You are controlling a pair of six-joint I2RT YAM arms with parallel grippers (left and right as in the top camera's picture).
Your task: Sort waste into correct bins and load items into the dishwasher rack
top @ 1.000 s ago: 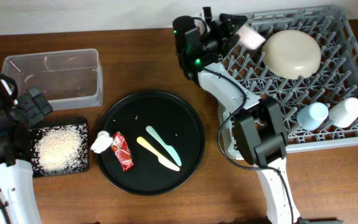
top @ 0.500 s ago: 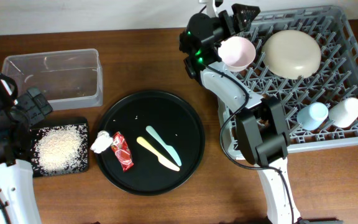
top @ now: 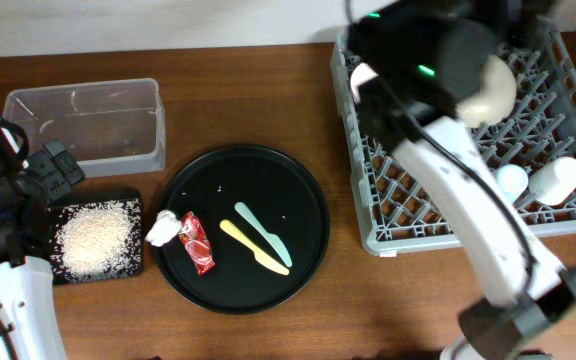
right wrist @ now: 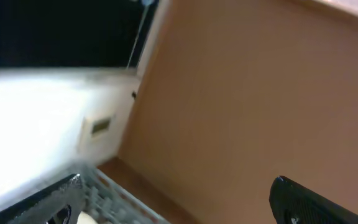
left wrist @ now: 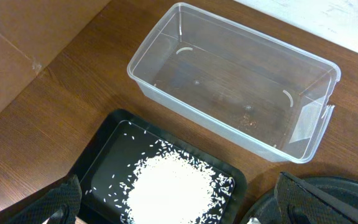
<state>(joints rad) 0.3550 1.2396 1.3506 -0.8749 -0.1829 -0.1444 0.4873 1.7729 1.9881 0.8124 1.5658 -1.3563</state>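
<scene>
The robot's right gripper faces the wall, so next it will tip downward and come down onto the pinkish bowl's rim (top: pixel 362 79) below it in the rack (top: pixel 388 235).
The grey dishwasher rack (top: pixel 388 235) at the right holds the cream plate (top: pixel 496 92), the light blue cup (top: pixel 511 180) and the white cup (top: pixel 560 176). My right arm (top: pixel 438 55) is raised high over the rack's far side and blurred; a pinkish bit of the bowl (top: pixel 361 75) shows beside it. My right gripper (right wrist: pixel 176 186) is open and empty, facing the wall. My left gripper (left wrist: pixel 176 190) is open and empty above the rice (left wrist: pixel 173 190) in the shallow black tray (left wrist: pixel 101 165). The clear tub (left wrist: pixel 229 87) stands behind it.
The round black tray (top: pixel 303 200) in the middle holds the white tissue (top: pixel 163 230), the red wrapper (top: pixel 197 243), the yellow utensil (top: pixel 253 247) and the mint utensil (top: pixel 263 234). The rack's edge (right wrist: pixel 107 193) shows in the right wrist view.
My right arm held the pinkish bowl at the rack's far left corner, then rose toward the camera. The bowl is no longer in its jaws. The left arm has not moved.
</scene>
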